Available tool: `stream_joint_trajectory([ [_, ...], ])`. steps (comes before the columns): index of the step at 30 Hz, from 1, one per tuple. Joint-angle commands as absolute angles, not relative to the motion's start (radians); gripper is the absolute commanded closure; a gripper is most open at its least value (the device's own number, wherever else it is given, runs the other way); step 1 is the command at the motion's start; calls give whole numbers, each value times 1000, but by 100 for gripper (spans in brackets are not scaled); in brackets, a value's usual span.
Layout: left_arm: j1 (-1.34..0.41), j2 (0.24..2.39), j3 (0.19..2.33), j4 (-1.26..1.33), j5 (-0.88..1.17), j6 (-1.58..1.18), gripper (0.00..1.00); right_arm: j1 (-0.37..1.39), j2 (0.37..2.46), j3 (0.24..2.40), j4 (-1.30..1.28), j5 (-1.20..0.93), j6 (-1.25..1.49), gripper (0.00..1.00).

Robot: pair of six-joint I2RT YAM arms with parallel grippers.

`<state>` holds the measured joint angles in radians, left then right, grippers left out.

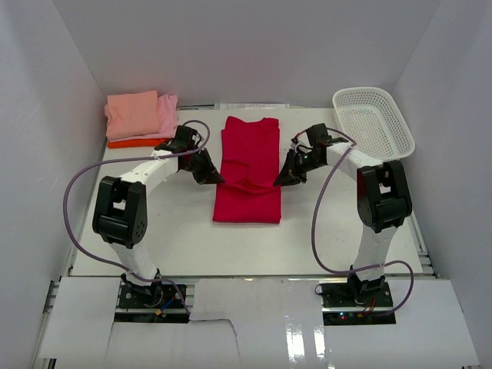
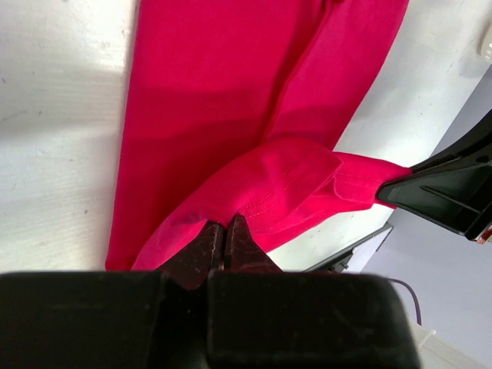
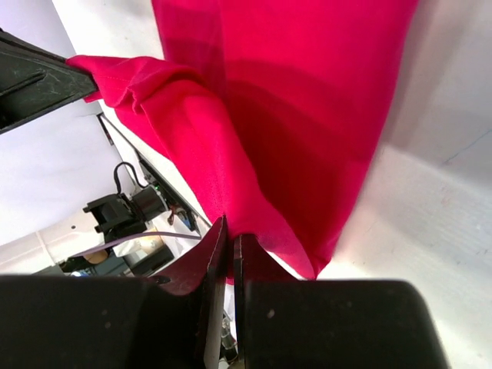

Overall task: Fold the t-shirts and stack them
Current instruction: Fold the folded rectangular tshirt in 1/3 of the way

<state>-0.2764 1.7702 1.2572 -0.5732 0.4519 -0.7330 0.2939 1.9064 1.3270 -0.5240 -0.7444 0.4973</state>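
Note:
The near part of the t-shirt is still hanging above the rest of it. Next, my left gripper will move outward and down onto the flat cloth beyond the lifted fold [image 1: 230,167] [image 2: 188,131] and let go there.
The crimson-red t-shirt [image 1: 249,165] lies as a long narrow strip in the middle of the table, its sleeves folded in. My left gripper [image 1: 217,178] is shut on its left edge [image 2: 231,201]. My right gripper [image 1: 278,181] is shut on its right edge [image 3: 246,215]. Between the two grippers a fold of the near part is lifted and stretched above the rest of the shirt. Folded salmon-pink [image 1: 132,113], light pink [image 1: 167,114] and orange [image 1: 127,143] t-shirts are stacked at the back left.
A white lattice basket [image 1: 372,121] stands at the back right, near the right arm. White walls close in the table on the left, back and right. Purple cables loop beside both arms.

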Motion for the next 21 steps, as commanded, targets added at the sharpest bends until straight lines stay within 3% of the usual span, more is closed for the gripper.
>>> stream_joint_trajectory([
  [1, -268, 1772, 1299, -538, 439, -726, 100, 284, 1933, 1385, -525, -769, 465, 92],
  [21, -252, 1853, 1361, -509, 423, -713, 100, 267, 2042, 1493, -528, -753, 442, 92],
])
